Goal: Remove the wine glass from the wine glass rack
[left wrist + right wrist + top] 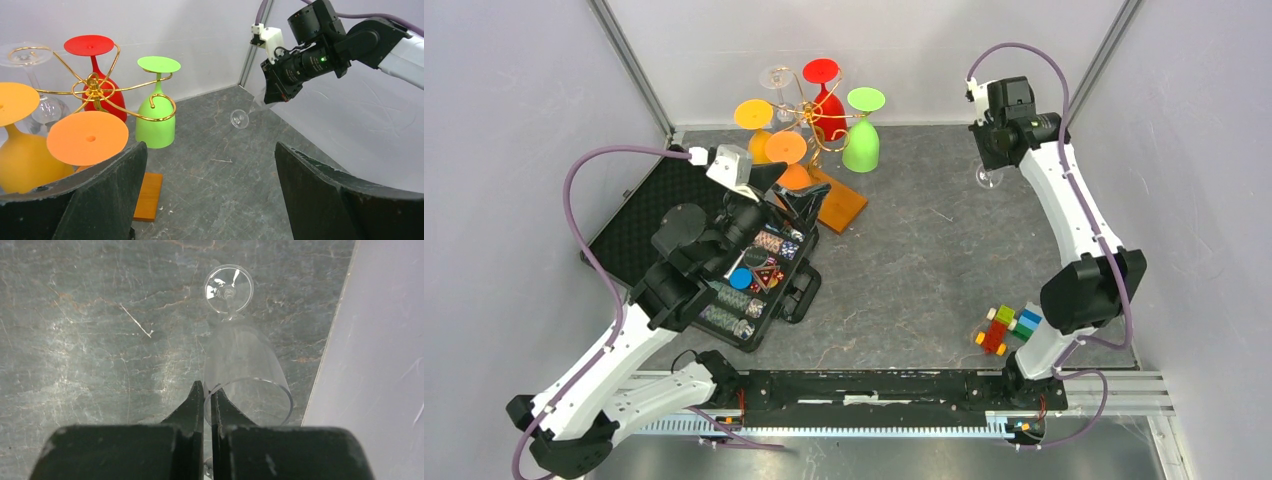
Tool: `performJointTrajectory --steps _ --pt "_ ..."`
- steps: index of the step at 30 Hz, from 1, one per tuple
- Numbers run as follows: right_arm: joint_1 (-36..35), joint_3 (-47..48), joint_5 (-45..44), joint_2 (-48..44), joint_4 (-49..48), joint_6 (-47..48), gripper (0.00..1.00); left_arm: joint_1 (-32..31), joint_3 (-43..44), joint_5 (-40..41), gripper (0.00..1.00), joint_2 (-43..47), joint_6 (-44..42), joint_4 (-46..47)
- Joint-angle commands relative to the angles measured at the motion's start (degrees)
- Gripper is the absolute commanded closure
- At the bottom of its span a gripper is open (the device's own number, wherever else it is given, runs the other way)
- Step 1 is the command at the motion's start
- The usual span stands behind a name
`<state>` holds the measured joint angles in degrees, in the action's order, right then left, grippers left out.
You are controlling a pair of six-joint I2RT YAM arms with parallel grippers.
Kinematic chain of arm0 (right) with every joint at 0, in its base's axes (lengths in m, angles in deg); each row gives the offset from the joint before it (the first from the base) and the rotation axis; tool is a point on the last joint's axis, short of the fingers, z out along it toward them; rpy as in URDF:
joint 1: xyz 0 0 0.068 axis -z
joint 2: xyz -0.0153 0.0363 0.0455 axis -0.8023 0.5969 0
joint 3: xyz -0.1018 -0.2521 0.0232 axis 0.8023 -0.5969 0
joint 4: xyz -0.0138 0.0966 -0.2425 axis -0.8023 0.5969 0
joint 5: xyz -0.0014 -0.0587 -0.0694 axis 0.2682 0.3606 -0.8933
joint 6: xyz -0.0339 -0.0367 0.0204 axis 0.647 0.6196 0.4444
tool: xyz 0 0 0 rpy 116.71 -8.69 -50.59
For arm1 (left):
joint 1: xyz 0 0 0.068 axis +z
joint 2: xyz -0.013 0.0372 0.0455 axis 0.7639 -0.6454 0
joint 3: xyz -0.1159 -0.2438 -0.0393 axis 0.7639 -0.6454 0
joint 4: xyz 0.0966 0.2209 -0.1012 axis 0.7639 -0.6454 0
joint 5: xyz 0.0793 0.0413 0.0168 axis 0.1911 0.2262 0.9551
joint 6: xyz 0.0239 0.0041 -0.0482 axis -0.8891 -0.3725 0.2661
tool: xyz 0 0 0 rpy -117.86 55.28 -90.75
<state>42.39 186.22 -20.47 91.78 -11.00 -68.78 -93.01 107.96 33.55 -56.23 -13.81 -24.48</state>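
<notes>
The spot on the tabletop is bare, so next I will lower my right gripper and shift toward the wall beside it, to stand the clear wine glass's foot on the tabletop.
The wine glass rack [804,112] is a gold wire tree on an orange-brown wooden base [842,203] at the back of the table. It also shows in the left wrist view [93,82]. Red [828,112], green [861,146], two orange and one clear glass [776,78] hang on it upside down. My right gripper [207,395] is shut on the rim of a clear wine glass [245,367], away from the rack by the right wall. Its foot [239,119] is low, at or just above the table. My left gripper [210,185] is open and empty beside the rack.
An open black case of poker chips [744,270] lies under my left arm. A cluster of coloured bricks [1009,328] sits near the right arm's base. The right wall [385,340] is close beside the held glass.
</notes>
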Motion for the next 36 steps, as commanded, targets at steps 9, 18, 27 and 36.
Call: performJointTrajectory --steps 9,18,27,36 --pt "10.6 -0.2 3.8 3.3 -0.2 2.8 1.00 0.1 -5.7 2.2 0.00 3.3 1.5 9.3" --pt "14.8 2.6 6.1 7.9 1.5 2.3 1.00 0.1 -6.5 1.3 0.00 4.1 2.8 9.6" --pt "14.8 3.4 3.5 9.8 1.8 1.7 0.91 0.1 -6.3 -1.4 0.00 2.4 4.5 10.2" --pt "15.4 6.2 3.2 10.6 1.8 2.0 0.63 0.1 -6.2 -2.6 0.00 1.4 5.0 10.4"
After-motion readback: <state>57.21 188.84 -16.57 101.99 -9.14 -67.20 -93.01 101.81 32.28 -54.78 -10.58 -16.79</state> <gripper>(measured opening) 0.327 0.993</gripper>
